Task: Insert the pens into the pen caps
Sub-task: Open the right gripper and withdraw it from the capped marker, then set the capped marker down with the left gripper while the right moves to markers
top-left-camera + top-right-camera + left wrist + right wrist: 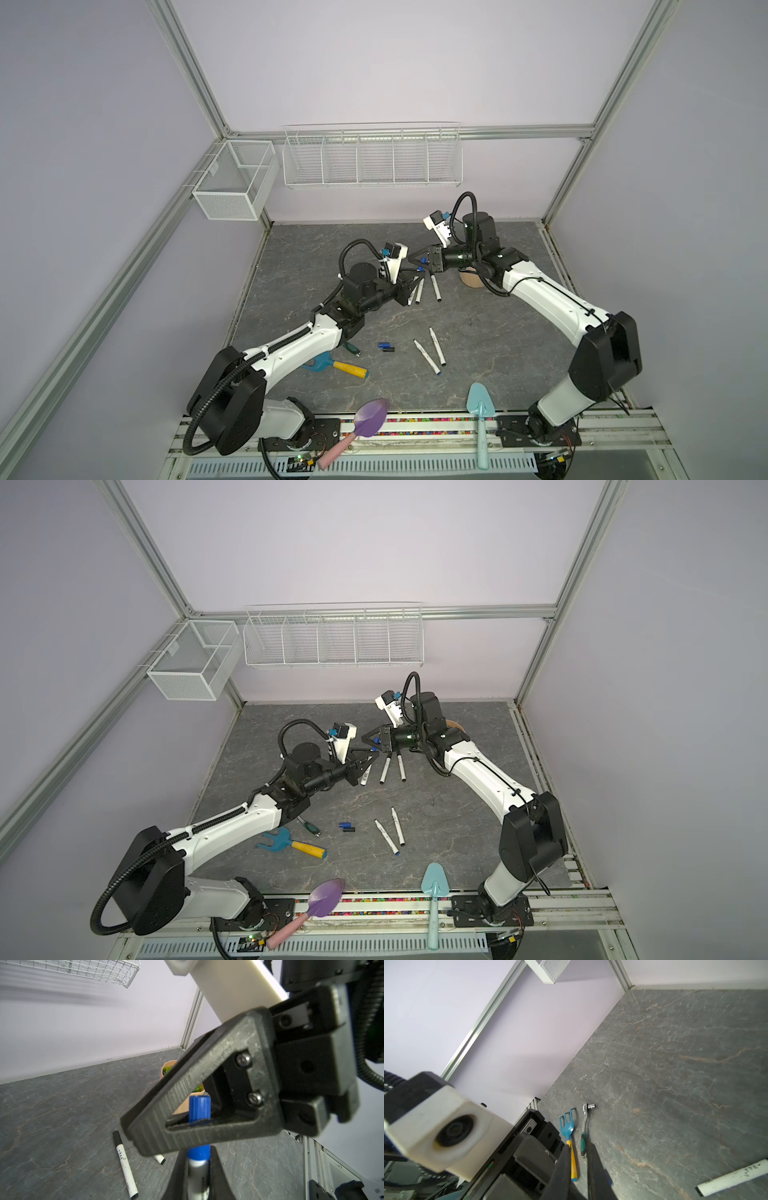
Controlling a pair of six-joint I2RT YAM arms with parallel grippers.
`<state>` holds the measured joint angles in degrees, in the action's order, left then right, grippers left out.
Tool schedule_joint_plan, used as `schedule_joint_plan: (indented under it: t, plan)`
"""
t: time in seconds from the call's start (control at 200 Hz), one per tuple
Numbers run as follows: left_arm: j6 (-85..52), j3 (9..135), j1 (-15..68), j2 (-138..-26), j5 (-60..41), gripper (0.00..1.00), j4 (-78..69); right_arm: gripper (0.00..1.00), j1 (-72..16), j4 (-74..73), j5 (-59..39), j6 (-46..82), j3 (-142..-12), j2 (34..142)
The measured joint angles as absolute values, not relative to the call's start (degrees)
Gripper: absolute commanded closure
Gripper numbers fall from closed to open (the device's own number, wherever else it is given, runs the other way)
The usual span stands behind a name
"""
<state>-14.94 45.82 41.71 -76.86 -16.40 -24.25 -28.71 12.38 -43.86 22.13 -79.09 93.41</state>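
Note:
My left gripper tilts down next, lowers the white pen onto the tabletop beside the black-capped pens and releases it, because the blue cap covers its tip.
My left gripper (409, 284) (198, 1153) is shut on a white pen (199, 1176), held above the table at the back middle. A blue pen cap (199, 1108) (423, 261) sits on that pen's tip, and my right gripper (417, 262) (579, 1147) is shut on it from the right. Two black-capped pens (419, 291) (435, 289) lie just under the grippers. Two bare pens (426, 358) (437, 347) lie near the middle of the table. Beside them are a loose blue cap (384, 345) and a loose black cap (388, 351).
A plant pot (469, 279) stands behind the right wrist. A blue rake with a yellow handle (332, 365) and a green-handled wrench (352, 348) lie by the left forearm. A purple scoop (371, 417) and a teal shovel (480, 405) lie at the front edge. Wire baskets (372, 158) hang on the back wall.

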Motion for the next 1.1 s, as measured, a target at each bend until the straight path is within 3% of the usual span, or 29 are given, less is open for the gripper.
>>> schedule_joint_plan:
  t: [0.105, 0.22, 0.455, 0.7, 1.099]
  plan:
    - [-16.1, 42.5, 42.5, -76.0, -14.0, 1.0, -29.1, 0.52, -28.8, 15.7, -45.0, 23.4, -78.7, 93.4]
    - [-19.2, 38.1, 42.7, -75.9, -10.6, 1.0, -36.2, 0.4, -28.4, 16.2, -44.2, 25.7, -77.8, 93.1]
    - [-22.3, 33.8, 42.0, -79.6, -2.1, 1.0, -43.4, 0.38, -24.6, 13.6, -33.4, 29.1, -73.4, 85.4]
    - [-24.2, 38.9, 41.6, -90.9, 5.8, 1.0, -38.8, 0.39, -23.7, 13.0, -25.8, 28.9, -72.1, 79.1]
    - [-26.0, 52.2, 38.2, -108.0, 5.1, 1.0, -29.4, 0.4, -23.7, 16.0, -23.3, 28.7, -68.5, 79.1]
